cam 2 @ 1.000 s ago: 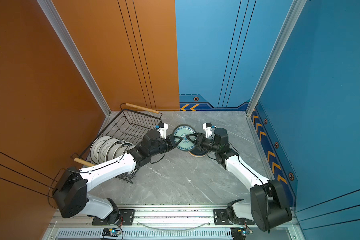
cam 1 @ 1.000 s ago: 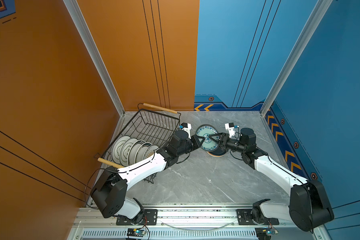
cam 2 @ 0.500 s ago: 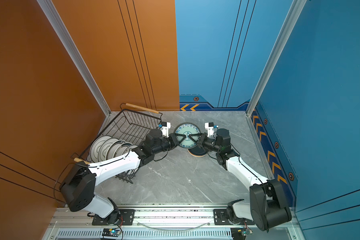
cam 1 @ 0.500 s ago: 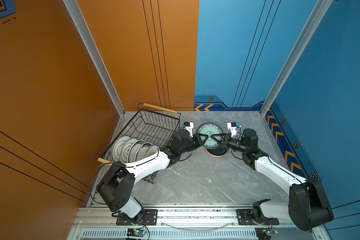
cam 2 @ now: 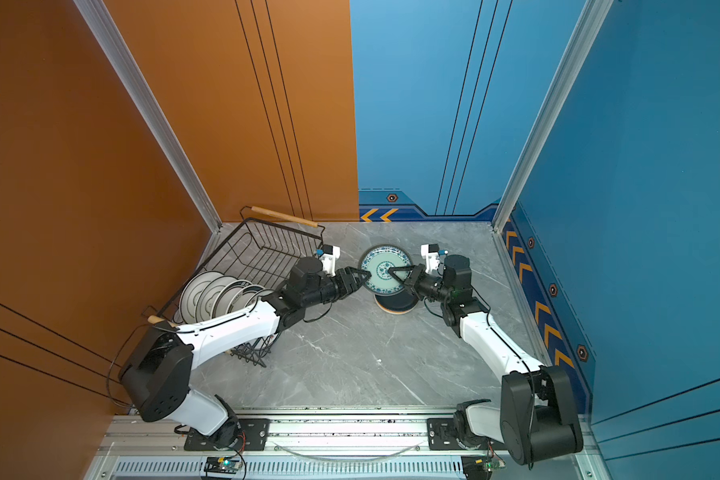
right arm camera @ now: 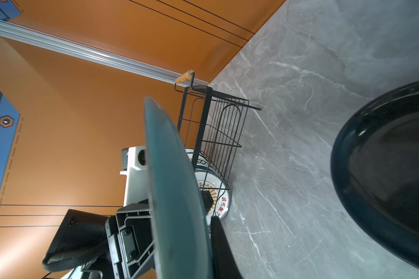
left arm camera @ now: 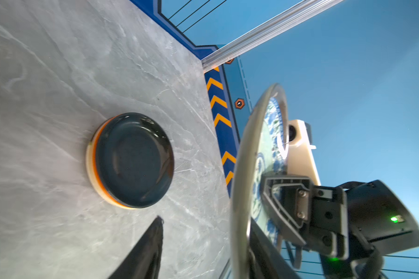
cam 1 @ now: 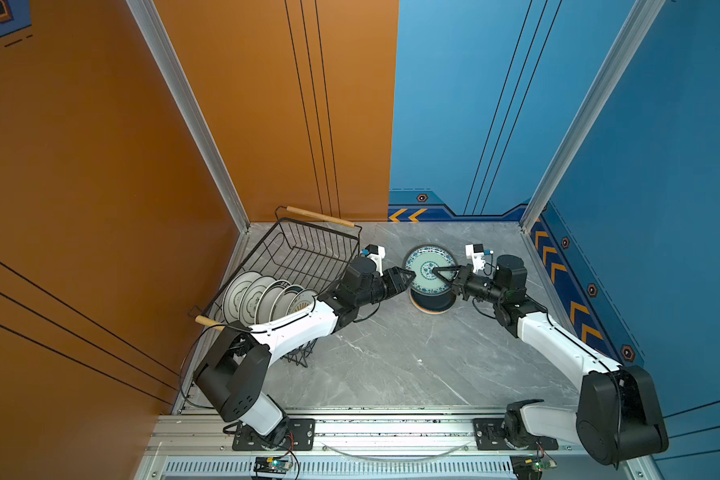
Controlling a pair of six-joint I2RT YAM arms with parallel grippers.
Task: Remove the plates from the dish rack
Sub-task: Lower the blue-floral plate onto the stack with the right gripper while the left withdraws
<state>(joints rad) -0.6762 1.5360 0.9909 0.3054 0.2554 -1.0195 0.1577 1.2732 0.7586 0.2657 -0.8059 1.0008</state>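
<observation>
I need to lower and tilt my right gripper next, down onto the black plate atop the stack (cam 1: 432,303) (right arm camera: 398,174), to let go of the teal-patterned plate. Other plates are already stacked there.
A teal-patterned plate (cam 1: 427,259) (cam 2: 381,258) hangs in the air between the two grippers, above a stack of plates with a black plate (cam 1: 431,303) (cam 2: 395,305) (left arm camera: 133,159) (right arm camera: 392,181) on top. My right gripper (cam 1: 435,272) (cam 2: 390,272) (right arm camera: 191,222) is shut on the teal-patterned plate's right side. My left gripper (cam 1: 410,276) (cam 2: 366,276) (left arm camera: 205,224) straddles its left rim (left arm camera: 240,193), open, with a gap at one finger. The dish rack (cam 1: 308,245) (cam 2: 267,245) stands at the left with several white dark-rimmed plates (cam 1: 267,295) (cam 2: 221,295) upright in it.
Orange and cream plates lie under the black one in the stack. The left arm (cam 1: 292,328) passes over the rack's near end. The orange wall is close behind the rack, and the blue wall with chevrons (cam 1: 558,270) is to the right.
My right gripper has shut on the teal-patterned plate and my left gripper has opened off its rim. The plate has shifted slightly to the right.
</observation>
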